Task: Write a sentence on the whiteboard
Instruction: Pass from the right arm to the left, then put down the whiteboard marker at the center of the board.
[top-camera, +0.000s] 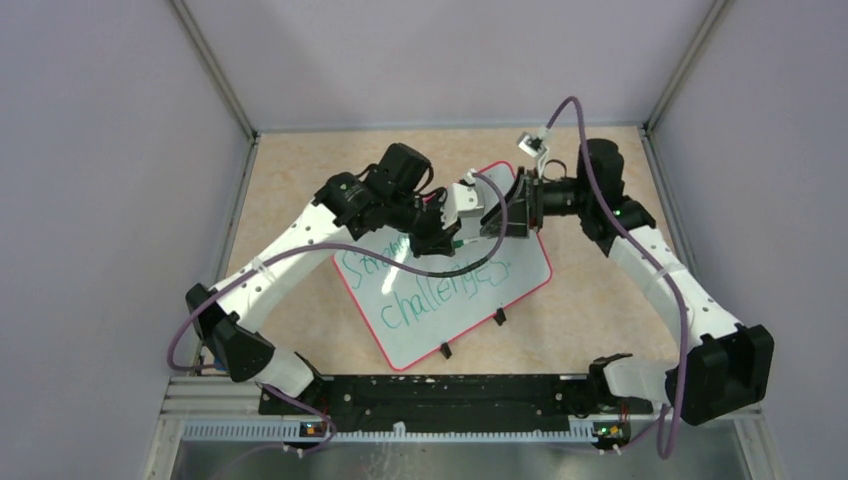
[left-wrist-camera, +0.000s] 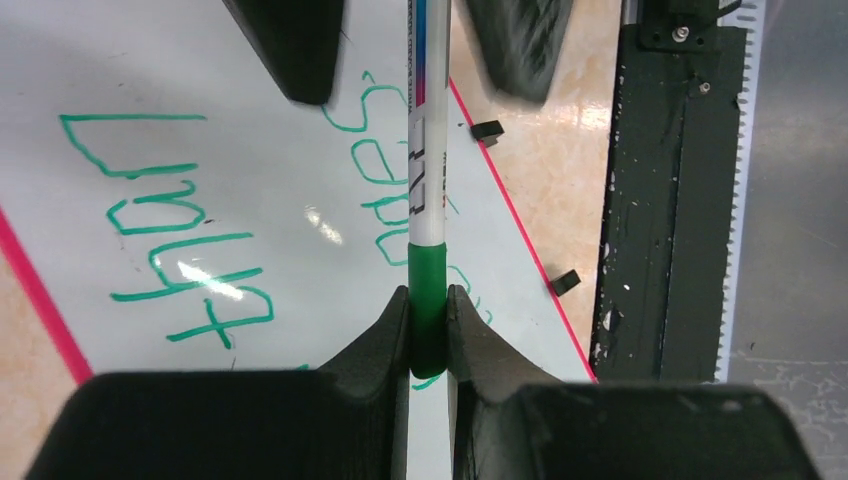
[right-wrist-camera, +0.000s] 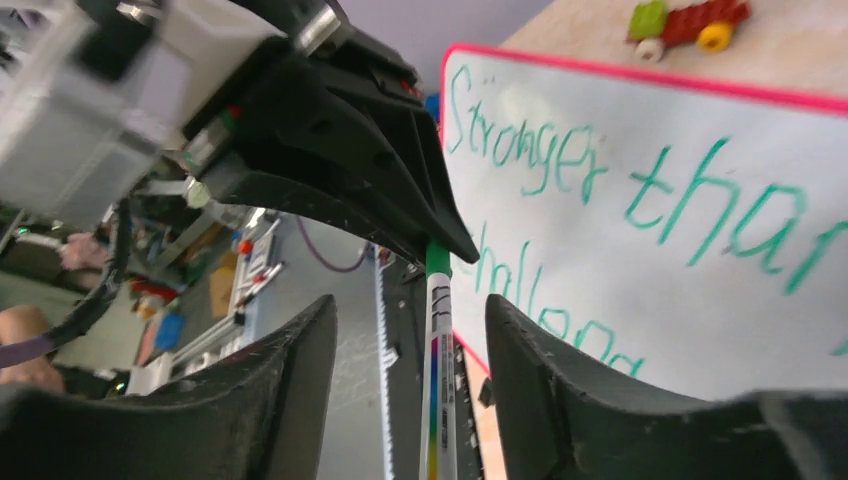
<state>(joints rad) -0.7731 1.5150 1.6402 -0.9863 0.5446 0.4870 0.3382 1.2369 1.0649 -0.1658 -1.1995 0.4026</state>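
My left gripper next moves to the left in the top view and down to the bare table beside the whiteboard. It then releases the marker, since the sentence is written.
The whiteboard (top-camera: 430, 338) lies tilted on the tan table, its red-pink rim all round. The sentence (top-camera: 430, 295), in green, reads "Stronger than challenges" over two lines. My left gripper (top-camera: 445, 240) hovers over the board's upper middle and is shut on the green end of a white marker (left-wrist-camera: 428, 300). The marker's barrel (left-wrist-camera: 418, 120) runs away from it, between the fingers of my right gripper (top-camera: 500, 222). In the right wrist view my right gripper (right-wrist-camera: 410, 305) is open, its fingers (right-wrist-camera: 570, 400) on either side of the marker (right-wrist-camera: 437, 380) and not touching it. The marker is held in the air, clear of the board.
Two small black clips (top-camera: 446, 350) sit at the board's near edge. A black rail (top-camera: 450, 395) runs along the table's front. Grey walls close in three sides. A small coloured brick toy (right-wrist-camera: 690, 20) lies beyond the board's far edge.
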